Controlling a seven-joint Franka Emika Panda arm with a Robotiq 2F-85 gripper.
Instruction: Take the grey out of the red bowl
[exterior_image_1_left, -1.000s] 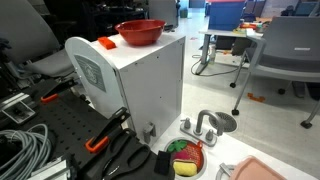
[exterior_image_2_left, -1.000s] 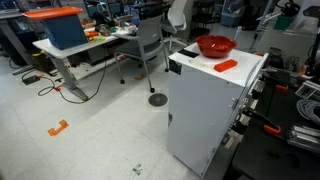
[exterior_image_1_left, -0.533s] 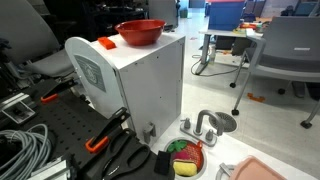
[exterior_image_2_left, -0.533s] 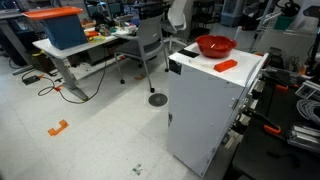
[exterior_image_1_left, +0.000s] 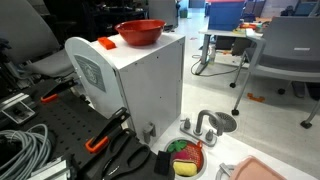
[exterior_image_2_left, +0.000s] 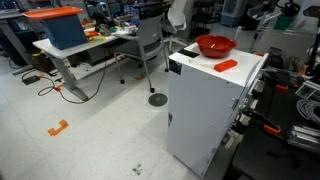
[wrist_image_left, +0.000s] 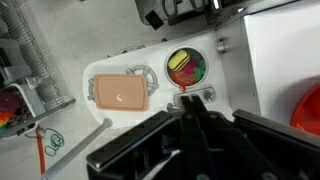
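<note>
My gripper moves high over the round drain (exterior_image_1_left: 227, 121) beyond the faucet next and spreads its fingers, since they're shut and empty and need to be open to grasp the grey thing in the red bowl.
The red bowl (exterior_image_1_left: 141, 32) stands on top of a tall white box (exterior_image_1_left: 150, 80) and shows in both exterior views (exterior_image_2_left: 214, 46). Its red inside shows in the second exterior view, and no grey thing shows in it. In the wrist view only the bowl's rim (wrist_image_left: 308, 108) shows at the right edge. My gripper (wrist_image_left: 192, 101) hangs high above the floor beside the box, its two fingers pressed together on a small thing hidden between them. It does not show in the exterior views.
A small orange piece (exterior_image_1_left: 106, 43) lies next to the bowl on the box top. Below are a small pale-rimmed dish with green and red pieces (wrist_image_left: 186, 66), a toy sink with a faucet (exterior_image_1_left: 205, 124) and a salmon tray (wrist_image_left: 122, 92). Cables and tools lie by the box.
</note>
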